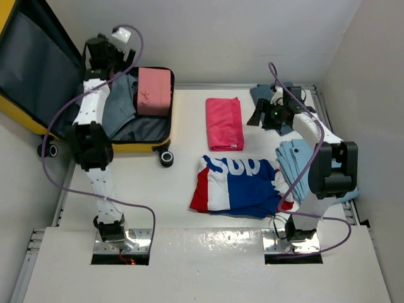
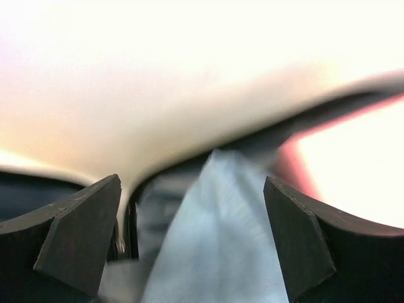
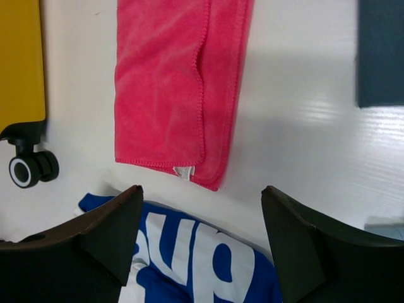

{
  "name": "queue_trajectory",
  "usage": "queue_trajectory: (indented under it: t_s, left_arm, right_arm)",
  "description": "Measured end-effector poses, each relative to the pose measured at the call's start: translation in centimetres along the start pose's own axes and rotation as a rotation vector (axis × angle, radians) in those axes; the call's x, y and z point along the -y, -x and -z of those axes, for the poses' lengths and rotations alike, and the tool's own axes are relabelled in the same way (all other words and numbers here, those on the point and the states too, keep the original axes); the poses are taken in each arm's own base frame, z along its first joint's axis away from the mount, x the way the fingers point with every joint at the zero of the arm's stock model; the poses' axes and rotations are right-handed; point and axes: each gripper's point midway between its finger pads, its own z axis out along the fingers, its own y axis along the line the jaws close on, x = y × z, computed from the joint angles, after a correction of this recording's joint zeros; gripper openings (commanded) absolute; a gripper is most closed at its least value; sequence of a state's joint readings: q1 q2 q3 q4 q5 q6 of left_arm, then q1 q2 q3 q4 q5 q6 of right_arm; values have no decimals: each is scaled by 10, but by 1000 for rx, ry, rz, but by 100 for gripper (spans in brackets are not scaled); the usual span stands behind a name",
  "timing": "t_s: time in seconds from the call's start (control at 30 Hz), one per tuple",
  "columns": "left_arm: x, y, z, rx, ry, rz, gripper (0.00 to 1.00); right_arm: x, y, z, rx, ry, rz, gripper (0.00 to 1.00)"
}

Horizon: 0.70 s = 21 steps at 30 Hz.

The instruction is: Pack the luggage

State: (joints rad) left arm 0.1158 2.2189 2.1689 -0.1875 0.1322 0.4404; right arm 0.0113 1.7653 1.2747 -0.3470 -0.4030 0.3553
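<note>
The left gripper swings to the right in the top view and down onto the pink towel's suitcase-side edge [image 1: 214, 129] next, because that towel lies unpacked outside the suitcase.
The yellow suitcase [image 1: 145, 146] lies open at the far left, its dark-grey-lined lid [image 1: 38, 60] raised. Inside it lie a pink folded item [image 1: 154, 91] and a grey-blue cloth [image 1: 120, 104]. My left gripper [image 1: 104, 60] hovers over the back of the case. It is open, with the light blue-grey cloth [image 2: 214, 240] showing blurred between its fingers [image 2: 82, 233]. My right gripper [image 1: 260, 115] is open and empty above the table. Below it are a pink towel [image 3: 173, 88] and a blue, white and red shirt [image 3: 202, 265].
The pink towel [image 1: 225, 123] lies mid-table, with the shirt [image 1: 237, 183] in front of it. A light blue folded garment [image 1: 295, 165] lies under the right arm and a dark blue one [image 1: 264, 93] behind it. A suitcase wheel [image 1: 166, 159] sticks out. Walls close in the back and right.
</note>
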Motion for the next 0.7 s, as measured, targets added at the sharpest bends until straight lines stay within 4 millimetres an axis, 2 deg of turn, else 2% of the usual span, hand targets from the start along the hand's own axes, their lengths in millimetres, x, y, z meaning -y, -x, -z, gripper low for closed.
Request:
queue_trajectory:
  t_s: [0.1, 0.17, 0.23, 0.3, 0.37, 0.4, 0.43, 0.5, 0.6, 0.7]
  left_arm:
    - [13, 102, 60, 192, -88, 39, 91]
    - [48, 157, 109, 301, -191, 44, 91]
    - [106, 193, 152, 375, -327, 39, 91]
    - [180, 203, 180, 389, -496, 39, 92]
    - [249, 199, 188, 363, -646, 33, 92]
    - [288, 188, 182, 323, -721, 35, 92]
    - [315, 174, 170, 273, -770, 35, 92]
    - [368, 138, 135, 160, -855, 35, 92]
    - [426, 74, 81, 11, -931, 13, 96]
    - [461, 15, 60, -102, -982, -24, 97]
  right_arm:
    - [7, -4, 6, 3, -6, -33, 76]
    - [13, -5, 12, 12, -12, -53, 76]
    - [17, -8, 19, 20, -19, -73, 76]
    - [20, -12, 26, 25, -26, -92, 76]
    - [22, -18, 31, 24, -31, -108, 76]
    - [22, -21, 33, 23, -33, -113, 76]
    - [23, -23, 36, 22, -35, -119, 76]
    - [25, -28, 40, 18, -40, -129, 76]
    - [31, -30, 51, 28, -55, -148, 76]
    - [37, -28, 63, 52, -70, -158, 76]
